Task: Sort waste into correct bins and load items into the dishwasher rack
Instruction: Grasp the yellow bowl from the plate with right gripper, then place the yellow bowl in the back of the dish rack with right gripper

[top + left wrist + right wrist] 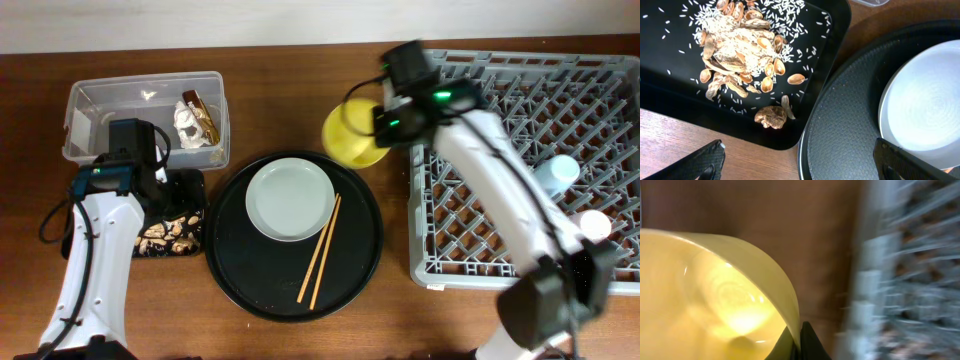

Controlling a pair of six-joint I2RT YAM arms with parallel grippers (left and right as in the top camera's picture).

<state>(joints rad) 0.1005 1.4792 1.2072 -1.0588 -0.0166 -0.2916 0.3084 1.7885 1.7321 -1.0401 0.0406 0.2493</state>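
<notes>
I will swing over, tilt, lower and release, because the rack (600, 110) space beyond the blue cup is empty, to the right of my right gripper in the overhead view.
My right gripper (378, 128) is shut on the rim of the yellow bowl (350, 135), held between the round tray and the grey dishwasher rack (600, 110); the right wrist view shows its fingers (799, 342) pinching the bowl wall (715, 290). A blue cup (556, 172) and a pink cup (594, 225) sit in the rack. The pale plate (290, 200) and chopsticks (321, 250) lie on the round black tray (240, 270). My left gripper (797, 160) is open and empty over the black bin tray (670, 95) holding food scraps (740, 45). The clear tub (100, 100) holds tissue (187, 125) and a wrapper (204, 113).
The round tray's rim (840, 125) lies right beside the black bin tray in the left wrist view, with the plate (930, 105) on it. Bare wooden table shows in front of both trays. The rack fills the right side.
</notes>
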